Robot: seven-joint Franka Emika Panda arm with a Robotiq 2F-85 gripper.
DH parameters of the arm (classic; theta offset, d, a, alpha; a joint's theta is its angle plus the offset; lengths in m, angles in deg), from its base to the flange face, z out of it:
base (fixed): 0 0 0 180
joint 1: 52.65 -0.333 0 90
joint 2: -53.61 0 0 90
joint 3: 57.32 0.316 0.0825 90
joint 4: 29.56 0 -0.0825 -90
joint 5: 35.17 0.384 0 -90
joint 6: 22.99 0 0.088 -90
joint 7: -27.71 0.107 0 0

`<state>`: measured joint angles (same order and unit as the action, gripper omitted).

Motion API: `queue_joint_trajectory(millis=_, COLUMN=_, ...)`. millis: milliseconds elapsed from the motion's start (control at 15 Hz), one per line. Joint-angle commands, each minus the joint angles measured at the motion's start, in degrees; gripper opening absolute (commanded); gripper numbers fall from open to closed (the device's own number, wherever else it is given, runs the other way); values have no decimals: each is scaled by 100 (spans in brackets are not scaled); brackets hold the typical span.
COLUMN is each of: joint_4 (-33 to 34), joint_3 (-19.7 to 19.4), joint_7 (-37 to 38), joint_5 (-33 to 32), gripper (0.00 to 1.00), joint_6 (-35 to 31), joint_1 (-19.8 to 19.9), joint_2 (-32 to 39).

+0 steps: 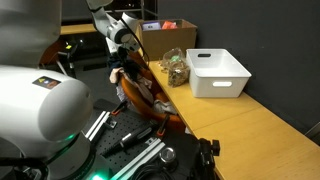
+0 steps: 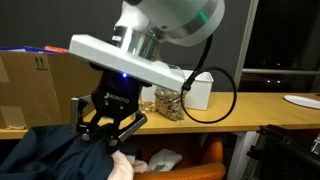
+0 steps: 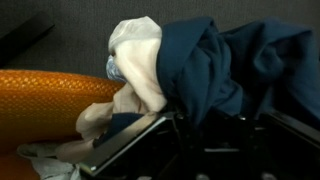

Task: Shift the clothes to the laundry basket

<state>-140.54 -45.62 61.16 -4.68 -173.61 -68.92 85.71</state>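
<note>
My gripper raises the navy cloth next, carries it over the basket's open top (image 1: pixel 218 64) and lowers it to release, since the basket's rim stands above the chair.
The clothes are a limp bundle of dark navy cloth (image 3: pixel 225 55) with a beige piece (image 3: pixel 140 75), lying on an orange chair (image 3: pixel 50 95). They also show at the lower left in an exterior view (image 2: pixel 45 155). My gripper (image 2: pixel 107 142) is down on the bundle, and its fingers close in around a fold of navy cloth (image 3: pixel 205 122). The laundry basket (image 1: pixel 218 72) is a white plastic bin standing empty on the wooden counter, well away from the gripper (image 1: pixel 120 68). It shows behind the arm in the other exterior view (image 2: pixel 200 92).
A brown cardboard box (image 2: pixel 35 85) stands on the counter (image 1: pixel 250 125), and a clear container of brownish pieces (image 1: pixel 175 68) sits next to the basket. The chair (image 1: pixel 150 100) stands in front of the counter. The robot base fills the lower left.
</note>
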Motion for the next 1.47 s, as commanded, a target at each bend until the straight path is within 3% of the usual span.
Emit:
queue_joint_trajectory(millis=0, joint_4=-791, joint_3=-368, joint_7=631, joint_5=-447, gripper=4, joint_6=136, joint_1=-186, joint_2=-1125)
queue_joint_trajectory(millis=400, joint_4=-1398, joint_3=-1229, joint_7=2154, joint_5=-2427, gripper=4, joint_6=788, joint_1=8, joint_2=-2566)
queue_joint_trajectory(millis=733, joint_4=-1725, joint_3=-1286, joint_7=2822, joint_5=-3495, gripper=4, joint_6=1551, joint_1=778, joint_2=-3856)
queue_joint_trajectory(millis=1133, joint_4=-1516, joint_3=-1361, joint_7=2490, joint_5=-3879, gripper=4, joint_6=2606, joint_1=1939, joint_2=-4912)
queue_joint_trajectory(millis=1400, joint_4=-818, joint_3=-1416, joint_7=1688, joint_5=-4329, gripper=4, joint_6=2858, joint_1=2429, joint_2=-4708)
